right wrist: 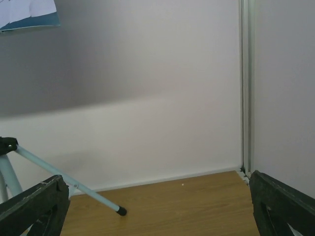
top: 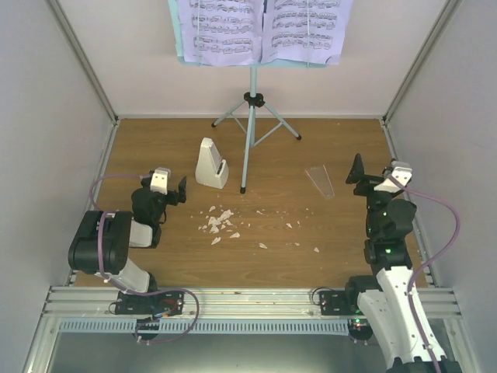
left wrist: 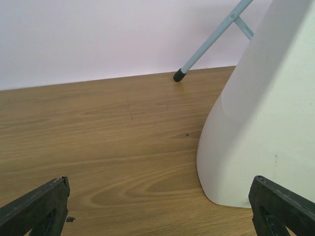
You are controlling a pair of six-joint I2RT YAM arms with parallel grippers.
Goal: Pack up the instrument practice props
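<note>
The robot's right gripper has to swing to the left in the top view next, across the music stand's front leg, and turn onto the metronome's upper part [top: 206, 151], because that end of the metronome is the narrowest.
The pale blue music stand [top: 250, 132] rises on tripod legs at the back centre, with printed sheet-music pages [top: 260, 31] on its desk. To its left a small white pyramid metronome [top: 210, 165] stands upright. The clear triangular cover [top: 320, 180] lies flat on the wood to the right. My left gripper [top: 175, 190] sits low just left of the metronome, open and empty. In the left wrist view the metronome [left wrist: 266, 123] fills the right side and a stand leg [left wrist: 211, 42] shows behind it. My right gripper [top: 371, 172] hovers open and empty to the right of the cover, facing the back wall.
Small white crumbs [top: 221, 221] are scattered over the wooden floor [top: 311, 225] in front of the stand. White walls [top: 46, 116] close in the left, back and right sides. A metal rail [top: 248, 299] runs along the near edge. One stand leg [right wrist: 64, 182] shows in the right wrist view.
</note>
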